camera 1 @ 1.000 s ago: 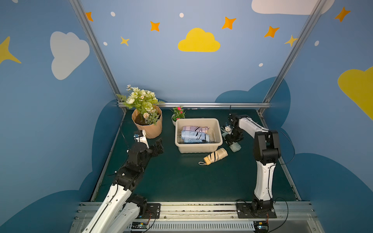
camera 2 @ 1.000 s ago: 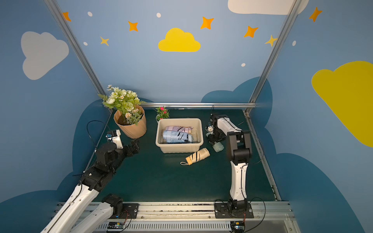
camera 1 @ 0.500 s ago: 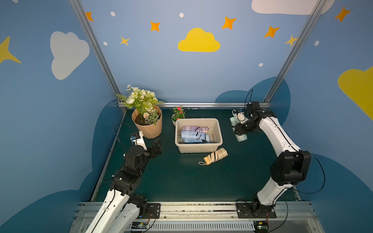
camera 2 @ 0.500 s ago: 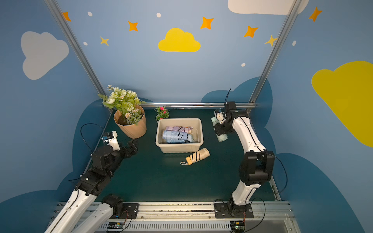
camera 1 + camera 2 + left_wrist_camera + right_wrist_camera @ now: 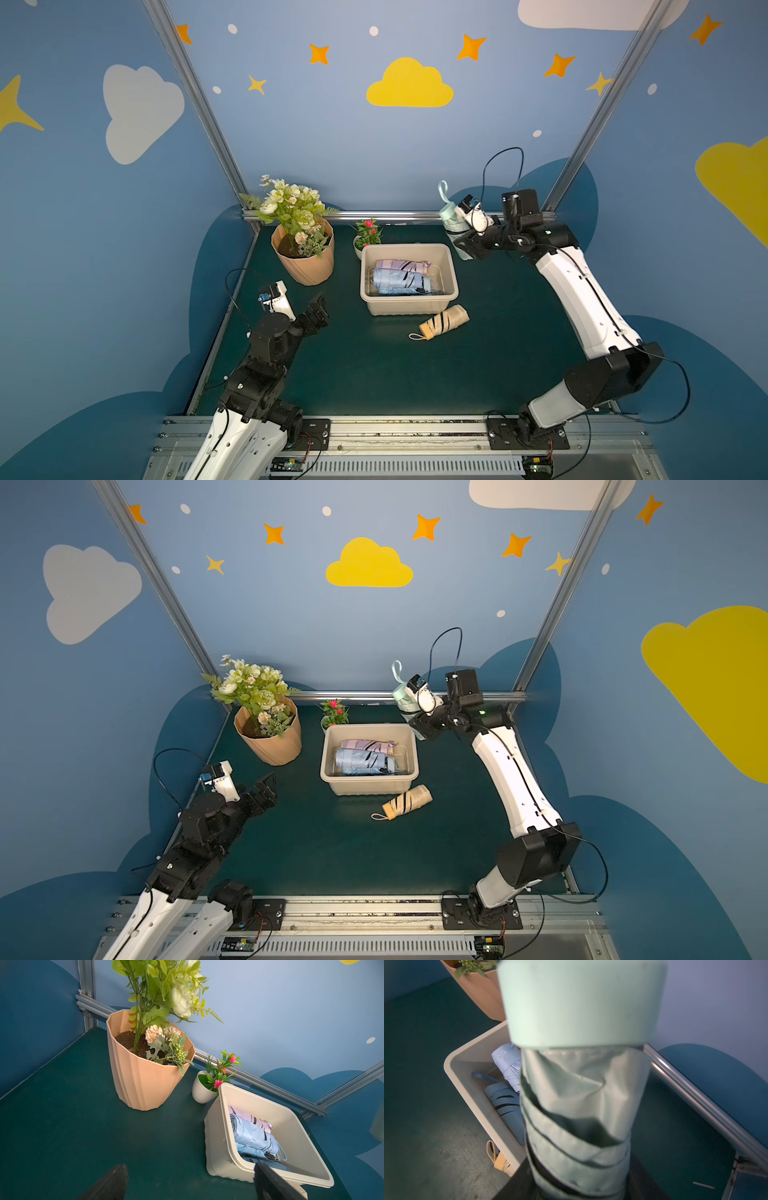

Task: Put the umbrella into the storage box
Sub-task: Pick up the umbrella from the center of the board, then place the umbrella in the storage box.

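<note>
The flat-lying pink umbrella (image 5: 408, 264) lies below, inside the box, so next I need to swing my right gripper over the box's rim, tip the upright mint-green umbrella level, lower it and release it.
My right gripper (image 5: 465, 246) (image 5: 419, 728) (image 5: 577, 1184) is shut on a mint-green folded umbrella (image 5: 449, 222) (image 5: 402, 697) (image 5: 581, 1105). It holds the umbrella upright in the air, just off the back right corner of the beige storage box (image 5: 409, 248) (image 5: 370, 728) (image 5: 467, 1051) (image 5: 224, 1126). Inside the box lie a pink umbrella (image 5: 401, 264) and a light blue umbrella (image 5: 401, 281). A tan striped umbrella (image 5: 444, 321) (image 5: 407, 802) rests on the mat by the box's front right corner. My left gripper (image 5: 320, 308) (image 5: 266, 789) (image 5: 190, 1180) stands open and empty, left of the box.
A ribbed tan flower pot (image 5: 303, 262) (image 5: 141, 1080) with white flowers stands at the back left. A small white pot (image 5: 365, 240) (image 5: 202, 1091) with pink flowers sits behind the box's left corner. An aluminium rail (image 5: 374, 216) runs along the back wall.
The right arm has lifted the mint umbrella from the mat beside the box and carried it up toward the box's back right corner, its jaws tightening. The left arm has drawn back a little.
</note>
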`<state>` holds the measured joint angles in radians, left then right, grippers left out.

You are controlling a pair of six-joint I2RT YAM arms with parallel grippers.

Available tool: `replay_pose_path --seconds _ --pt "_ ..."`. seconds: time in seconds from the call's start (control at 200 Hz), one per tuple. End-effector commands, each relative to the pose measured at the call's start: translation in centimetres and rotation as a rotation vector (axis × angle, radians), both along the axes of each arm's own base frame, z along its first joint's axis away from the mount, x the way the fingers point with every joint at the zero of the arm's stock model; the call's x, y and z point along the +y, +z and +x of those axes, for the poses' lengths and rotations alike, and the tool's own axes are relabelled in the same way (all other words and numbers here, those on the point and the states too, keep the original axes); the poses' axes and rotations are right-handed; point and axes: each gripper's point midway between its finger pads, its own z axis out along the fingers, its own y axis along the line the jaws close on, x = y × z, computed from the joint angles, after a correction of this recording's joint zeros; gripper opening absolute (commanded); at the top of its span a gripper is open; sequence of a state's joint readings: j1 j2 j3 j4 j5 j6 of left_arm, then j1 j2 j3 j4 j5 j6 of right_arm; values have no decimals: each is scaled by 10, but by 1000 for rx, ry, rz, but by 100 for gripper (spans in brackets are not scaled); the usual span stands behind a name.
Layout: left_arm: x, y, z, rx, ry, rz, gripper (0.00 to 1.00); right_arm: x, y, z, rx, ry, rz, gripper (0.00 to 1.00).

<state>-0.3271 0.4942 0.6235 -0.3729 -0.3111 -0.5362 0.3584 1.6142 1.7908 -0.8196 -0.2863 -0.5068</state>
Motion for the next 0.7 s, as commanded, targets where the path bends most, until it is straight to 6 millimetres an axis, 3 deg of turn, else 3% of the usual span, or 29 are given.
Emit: replay_pose_path --seconds 0.0,0.26,0.491,0.691 --pt "5 -8 -4 22 20 2 100 19 -16 2 -83 148 -177 39" --pt "8 -9 -11 21 30 0 100 48 -73 25 -174 243 -534 39" --pt "10 -10 -13 27 34 -3 100 73 -113 44 -147 283 -605 40" --pt "12 -8 -17 31 36 2 100 84 -146 56 -141 293 -659 51"
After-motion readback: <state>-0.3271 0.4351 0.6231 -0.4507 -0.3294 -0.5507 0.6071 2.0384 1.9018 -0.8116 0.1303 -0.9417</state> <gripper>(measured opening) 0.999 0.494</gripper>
